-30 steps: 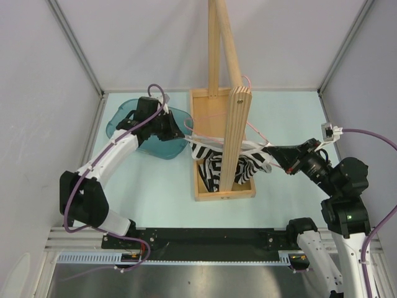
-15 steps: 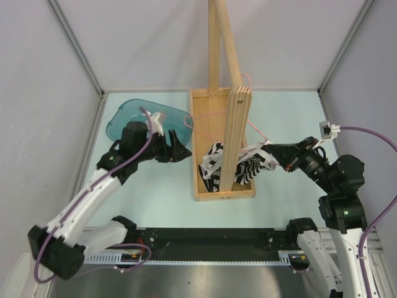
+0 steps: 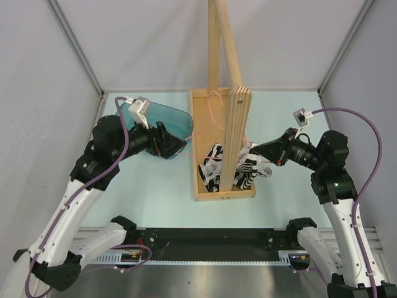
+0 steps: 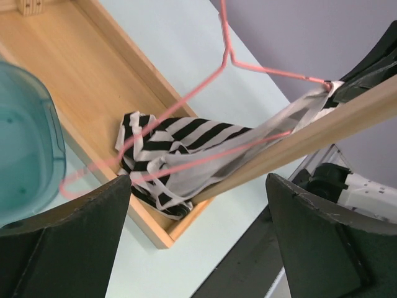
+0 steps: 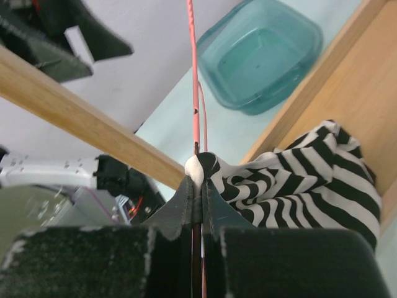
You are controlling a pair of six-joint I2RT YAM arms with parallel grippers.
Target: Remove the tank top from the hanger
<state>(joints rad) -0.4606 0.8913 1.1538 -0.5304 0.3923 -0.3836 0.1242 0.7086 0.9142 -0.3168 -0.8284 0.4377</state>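
The hanger's sloping side (image 4: 178, 103) lies to the right of my left gripper in the top view, so I will bring its open fingers across onto that bare wire of the hanger.
The striped tank top (image 3: 214, 166) lies bunched in the wooden tray (image 3: 201, 112), with one strap pulled up to the right. My right gripper (image 3: 253, 151) is shut on that white-edged strap together with the pink wire hanger (image 3: 213, 115). In the right wrist view the hanger (image 5: 192, 62) runs straight through the right gripper (image 5: 201, 180), with the tank top (image 5: 310, 180) draped beside it. My left gripper (image 3: 173, 144) hangs left of the tray, open and holding nothing. Its wrist view looks between the left gripper (image 4: 198, 180) at the hanger (image 4: 273, 71) and the tank top (image 4: 186, 136).
A wooden rack's upright post (image 3: 236, 136) rises from the tray and crosses in front of the garment. A teal plastic bowl (image 3: 170, 121) sits left of the tray, under the left arm. White walls enclose the pale green table.
The left gripper opened, let go of the stretched strap and drew back up and to the left. The tank top slumped into the tray. The right gripper sank a little, still shut.
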